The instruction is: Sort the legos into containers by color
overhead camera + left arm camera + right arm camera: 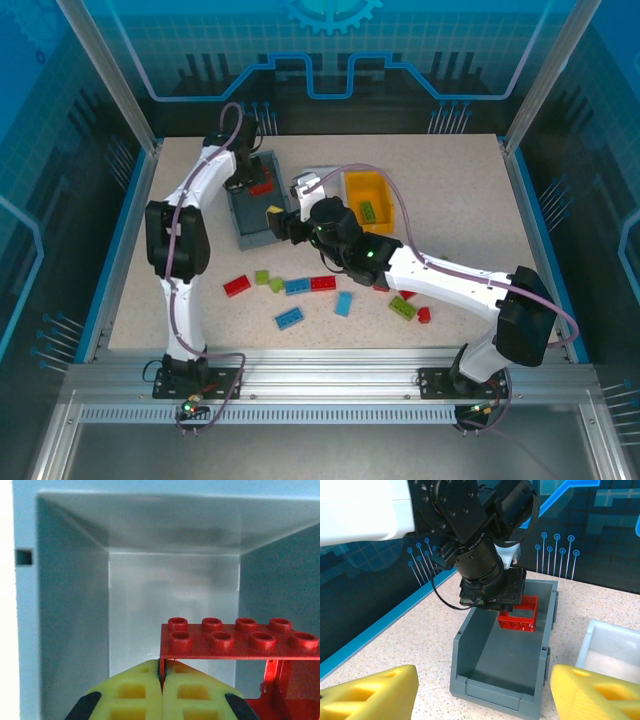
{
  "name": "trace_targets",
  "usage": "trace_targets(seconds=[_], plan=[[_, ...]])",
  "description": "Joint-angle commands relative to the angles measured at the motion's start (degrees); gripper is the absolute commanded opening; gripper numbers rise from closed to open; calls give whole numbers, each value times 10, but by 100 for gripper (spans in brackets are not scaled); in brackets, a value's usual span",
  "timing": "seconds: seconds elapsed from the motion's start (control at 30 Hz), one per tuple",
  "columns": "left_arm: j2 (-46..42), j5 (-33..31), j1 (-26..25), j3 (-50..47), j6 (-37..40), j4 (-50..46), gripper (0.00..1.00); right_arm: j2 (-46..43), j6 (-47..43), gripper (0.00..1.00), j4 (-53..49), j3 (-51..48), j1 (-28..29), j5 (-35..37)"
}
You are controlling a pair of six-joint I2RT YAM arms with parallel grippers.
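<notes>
The red lego goes down in my left gripper toward the bottom of the grey container next for release, since that bottom lies below my left gripper.
My left gripper is shut on the thin side wall of a red lego, holding it inside the dark grey container. From above, that red lego hangs over the grey container under the left gripper. My right gripper stands open and holds nothing, just in front of the grey container, where the red lego also shows. The right gripper sits at the bin's near end. A green lego lies in the yellow container. The white container is to the right.
Loose legos lie on the table nearer the arm bases: red, green, blue, red, blue, blue, green, red. The right forearm stretches above some of them.
</notes>
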Motion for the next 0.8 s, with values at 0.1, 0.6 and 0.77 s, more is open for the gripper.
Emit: trace_targets(seconds=[0.1,0.6,0.77], plan=[[55,10,5,56,17,-10,0,-13,12,72,-5,-6,4,13],[7,40,4,3,-7,40,32,-89,35,74,-41,-85,0,38],[-75,43,-2,-37,-14,43,33,-149,78,76,-137,-113,-24,81]])
